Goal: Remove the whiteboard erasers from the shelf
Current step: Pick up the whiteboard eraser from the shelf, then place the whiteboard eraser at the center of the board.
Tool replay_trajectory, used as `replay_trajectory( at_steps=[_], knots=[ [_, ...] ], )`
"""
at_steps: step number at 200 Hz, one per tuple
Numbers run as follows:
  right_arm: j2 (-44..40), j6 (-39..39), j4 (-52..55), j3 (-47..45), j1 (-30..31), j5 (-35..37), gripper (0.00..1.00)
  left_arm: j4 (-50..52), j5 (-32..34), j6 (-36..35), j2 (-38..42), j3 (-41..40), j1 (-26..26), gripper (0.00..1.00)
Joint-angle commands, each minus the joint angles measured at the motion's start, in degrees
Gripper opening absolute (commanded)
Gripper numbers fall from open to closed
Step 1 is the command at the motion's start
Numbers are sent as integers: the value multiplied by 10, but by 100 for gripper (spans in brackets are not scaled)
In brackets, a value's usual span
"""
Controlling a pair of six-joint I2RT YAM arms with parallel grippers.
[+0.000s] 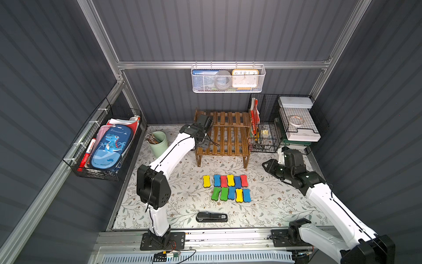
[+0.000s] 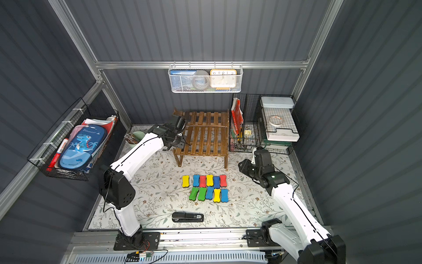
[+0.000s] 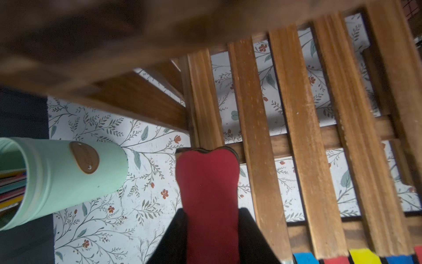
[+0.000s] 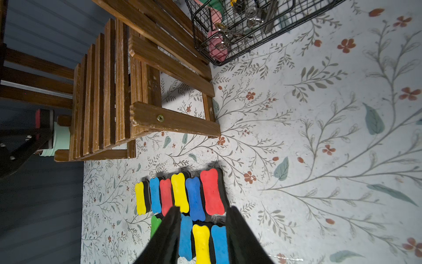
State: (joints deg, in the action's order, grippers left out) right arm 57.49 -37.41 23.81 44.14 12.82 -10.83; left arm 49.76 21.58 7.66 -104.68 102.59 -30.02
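I need to move the red eraser (image 3: 207, 182) in my left gripper back and down next and let go of it beside the green ones, because that bare spot is below, nearer my base.
The shelf (image 1: 225, 137) (image 2: 205, 137) of dark wooden slats stands at the back of the table. My left gripper (image 1: 202, 142) (image 3: 212, 210) is at the left end of its lower tier, shut on a red whiteboard eraser (image 3: 207, 182) whose far end lies at the outermost slat (image 3: 205, 102). The right wrist view shows this eraser (image 4: 37, 118) beside the shelf's end. Several whiteboard erasers (image 1: 228, 187) (image 2: 209, 187) (image 4: 182, 196) lie in two rows on the table before the shelf. My right gripper (image 1: 266, 164) (image 4: 204, 209) hovers open to their right, holding nothing.
A mint pen cup (image 1: 158, 142) (image 3: 68, 173) stands close to the left of the shelf. A black stapler (image 1: 212, 216) lies near the front edge. The black wire-grid organizer (image 1: 262, 137) adjoins the shelf's right side. A white mesh basket (image 1: 228, 78) hangs on the back wall.
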Motion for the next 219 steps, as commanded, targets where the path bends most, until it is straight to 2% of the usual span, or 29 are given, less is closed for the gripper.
replay_trajectory(
  at_steps=[1, 25, 56, 75, 120, 189, 219],
  knots=[
    [-4, 6, 6, 11, -3, 8, 38, 37, -8, 91, 77, -26, -1, 29],
    [-1, 4, 0, 12, -4, 2, 38, 67, -24, 155, 127, -76, -19, 26],
    [5, 3, -6, 14, -5, -13, 38, 105, -10, 223, 176, -148, -88, 26],
    [8, 2, -9, 11, -5, -19, 38, 107, -30, 270, 189, -208, -134, 25],
    [7, 5, -13, 10, -7, -24, 38, 47, -80, 363, 214, -407, -188, 22],
    [15, 7, -12, 11, -9, -27, 38, -3, -106, 363, 148, -425, -203, 21],
    [13, 9, -9, 12, -10, -27, 38, -15, -119, 337, 109, -412, -202, 21]
  ],
)
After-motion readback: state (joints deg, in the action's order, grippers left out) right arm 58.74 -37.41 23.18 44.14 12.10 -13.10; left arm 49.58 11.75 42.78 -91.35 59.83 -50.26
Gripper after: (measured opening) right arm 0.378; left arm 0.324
